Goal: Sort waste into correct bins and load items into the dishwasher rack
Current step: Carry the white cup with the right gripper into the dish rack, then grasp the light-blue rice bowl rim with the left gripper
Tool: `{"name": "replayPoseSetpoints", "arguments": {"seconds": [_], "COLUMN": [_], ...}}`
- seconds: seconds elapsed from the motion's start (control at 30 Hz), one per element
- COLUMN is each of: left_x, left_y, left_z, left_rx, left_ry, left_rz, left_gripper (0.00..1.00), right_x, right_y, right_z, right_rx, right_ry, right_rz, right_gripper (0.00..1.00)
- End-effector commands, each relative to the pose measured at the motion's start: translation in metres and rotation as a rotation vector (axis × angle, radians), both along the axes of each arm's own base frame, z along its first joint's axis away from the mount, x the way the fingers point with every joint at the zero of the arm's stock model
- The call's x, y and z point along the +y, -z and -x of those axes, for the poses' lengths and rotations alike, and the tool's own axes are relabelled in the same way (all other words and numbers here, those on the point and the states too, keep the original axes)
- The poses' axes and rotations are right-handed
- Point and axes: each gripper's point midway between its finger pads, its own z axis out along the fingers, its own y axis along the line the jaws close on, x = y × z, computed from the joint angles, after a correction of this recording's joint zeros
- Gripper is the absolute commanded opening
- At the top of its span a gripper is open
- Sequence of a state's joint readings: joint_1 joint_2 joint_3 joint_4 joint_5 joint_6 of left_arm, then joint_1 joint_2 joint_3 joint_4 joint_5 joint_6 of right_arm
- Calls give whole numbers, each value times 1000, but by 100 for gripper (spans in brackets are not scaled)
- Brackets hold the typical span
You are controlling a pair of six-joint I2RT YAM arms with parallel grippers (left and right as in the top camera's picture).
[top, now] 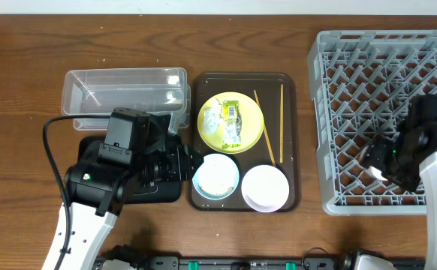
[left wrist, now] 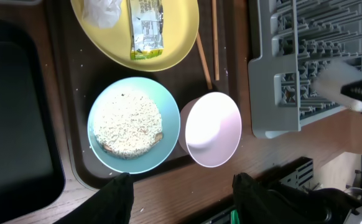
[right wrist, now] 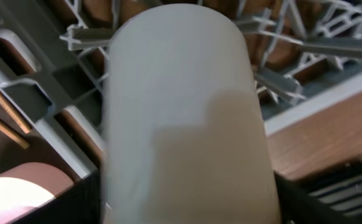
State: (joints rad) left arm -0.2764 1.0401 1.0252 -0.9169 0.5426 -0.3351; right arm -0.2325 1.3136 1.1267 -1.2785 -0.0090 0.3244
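The light-blue bowl still has rice scraps in it, so my left gripper will next go down onto the light-blue bowl's rim on the side (top: pixel 237 182) (left wrist: pixel 175 138) toward the white-pink bowl.
The yellow plate (top: pixel 230 135) on the brown tray carries the green-yellow wrapper (top: pixel 232 120) and white tissue (top: pixel 212 116). The light-blue bowl (top: pixel 216 176) holds rice scraps (left wrist: pixel 130 124). The white-pink bowl (top: pixel 265 187) stands right of it. Two chopsticks (top: pixel 263 139) lie beside the plate. My left gripper (left wrist: pixel 181 186) is open and empty, above the table just left of the blue bowl (left wrist: pixel 168 118). My right gripper (right wrist: pixel 184 199) is shut on a white cylindrical cup (right wrist: pixel 181 112) above the front left part of the grey rack (top: pixel 384 112).
The clear tub (top: pixel 125 90) stands at the back left. The black tray (left wrist: pixel 13 112) lies in front of it, mostly under my left arm in the overhead view. The brown serving tray (top: pixel 290 150) sits between the bins and the rack.
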Motion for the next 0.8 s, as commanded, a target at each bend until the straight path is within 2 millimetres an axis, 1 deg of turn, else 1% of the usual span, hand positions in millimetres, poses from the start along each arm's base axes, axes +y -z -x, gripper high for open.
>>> {"name": "replayPoseSetpoints", "arguments": {"seconds": [0.0,0.07,0.1,0.17,0.2,0.27,0.33,0.4,0.47,0.53,0.6,0.67,0.77], "left_x": [3,5,8,15,18,21,22,23,19,7,-9,-26,-46], "left_y": [-2,0,2,8,11,15,22,32,48,65,84,99,116], "left_z": [-1,1,1,2,2,4,5,5,5,5,6,3,-12], "left_rx": [-17,-6,-1,5,6,6,4,11,20,22,26,20,-38], "left_ry": [4,1,-8,-28,-35,-38,-29,-32,-21,27,88,138,166], "left_rz": [-18,-27,-44,-93,-122,-169,-220,-279,-338,-375,-397,-418,-471], "left_gripper": [55,55,55,55,55,55,55,55,55,55,55,54,54], "right_x": [5,5,7,17,26,50,79,108,126,138,146,152,158], "right_y": [-1,-3,-7,-22,-33,-62,-95,-128,-150,-161,-165,-164,-157], "right_z": [-5,-8,-11,-22,-29,-43,-54,-56,-54,-49,-43,-39,-35], "right_rx": [-13,-25,-42,-103,-150,-276,-428,-574,-665,-711,-722,-711,-682], "right_ry": [-3,-3,-5,-18,-41,-151,-282,-414,-501,-563,-603,-628,-653], "right_rz": [-46,-47,-56,-115,-163,-282,-409,-518,-564,-556,-535,-507,-476], "right_gripper": [92,98,99,99,99,99,98,97,97,98,98,98,99]}}
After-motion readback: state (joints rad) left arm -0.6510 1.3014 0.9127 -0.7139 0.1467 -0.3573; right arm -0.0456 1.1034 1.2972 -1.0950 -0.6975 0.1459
